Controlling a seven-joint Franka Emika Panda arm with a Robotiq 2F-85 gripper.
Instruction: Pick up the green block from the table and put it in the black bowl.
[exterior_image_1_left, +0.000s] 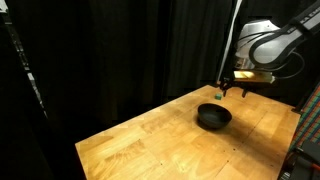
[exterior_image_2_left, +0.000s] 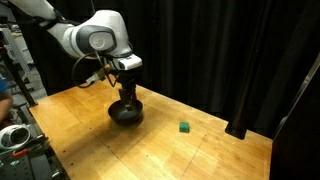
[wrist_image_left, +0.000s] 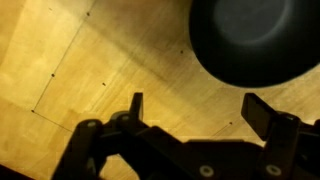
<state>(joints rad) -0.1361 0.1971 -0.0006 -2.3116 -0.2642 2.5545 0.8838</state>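
My gripper moves outward past the black bowl (exterior_image_2_left: 126, 113) next and lowers over the green block, since the block lies outward of it and below, upon the table.
The black bowl (exterior_image_1_left: 213, 117) (exterior_image_2_left: 126, 113) stands on the wooden table (exterior_image_1_left: 150, 145) (exterior_image_2_left: 210, 155). The green block (exterior_image_2_left: 185, 127) lies on the table well apart from the bowl; in an exterior view it shows as a small green speck (exterior_image_1_left: 217, 95) just behind the bowl. My gripper (exterior_image_1_left: 232, 88) (exterior_image_2_left: 128, 92) hangs above the table beside the bowl. In the wrist view its fingers (wrist_image_left: 200, 110) are spread, with only bare table (wrist_image_left: 100, 60) between them. The bowl (wrist_image_left: 250, 40) fills the top right there. The block is out of the wrist view.
Black curtains close off the back of the table in both exterior views. Equipment stands past the table edge (exterior_image_1_left: 305, 140). A white object and clutter (exterior_image_2_left: 12, 138) sit off another edge of the table.
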